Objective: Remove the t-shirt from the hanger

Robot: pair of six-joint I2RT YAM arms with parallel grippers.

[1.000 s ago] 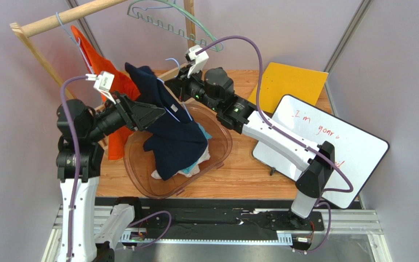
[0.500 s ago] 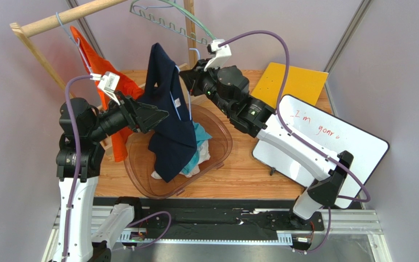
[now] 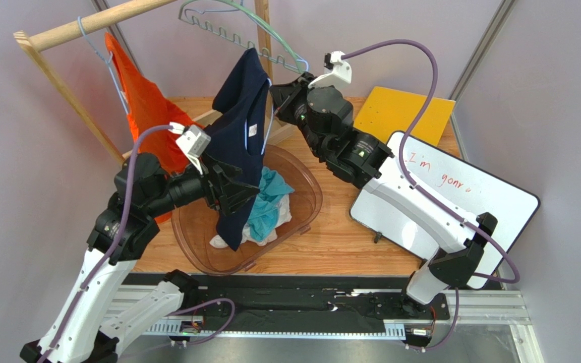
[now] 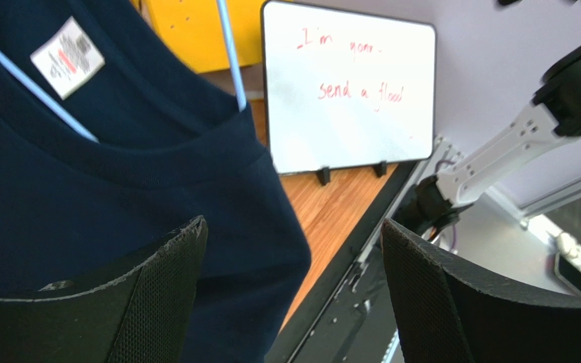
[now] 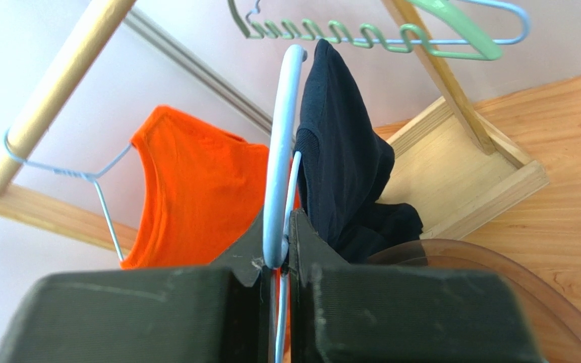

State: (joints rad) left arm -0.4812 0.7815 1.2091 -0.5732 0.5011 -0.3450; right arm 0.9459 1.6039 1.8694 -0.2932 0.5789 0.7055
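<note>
My left gripper should next move down along the navy shirt, away from its collar, to the shirt's lower part, since only the shirt's edge is between the open fingers.
A navy t-shirt (image 3: 242,144) hangs on a light blue hanger (image 5: 280,151), lifted above the basket. My right gripper (image 5: 277,242) is shut on the hanger's hook and holds it up; it shows in the top view (image 3: 282,94) too. My left gripper (image 3: 234,189) is open and sits low against the shirt's body. In the left wrist view the shirt's collar and white label (image 4: 67,47) fill the left side, the hanger wire (image 4: 229,53) runs behind, and the open gripper (image 4: 293,249) has only the shirt's edge between its fingers.
A clear brown basket (image 3: 309,208) holds teal and white clothes (image 3: 271,200). An orange shirt (image 3: 138,98) hangs on a wire hanger from the wooden rack (image 3: 89,23). A green hanger (image 3: 225,26) hangs above. A whiteboard (image 3: 453,204) and yellow board (image 3: 407,113) lie right.
My right gripper has raised the hanger and navy shirt up and to the right, out of the basket. My left arm has swung forward and lower, towards the shirt's body.
</note>
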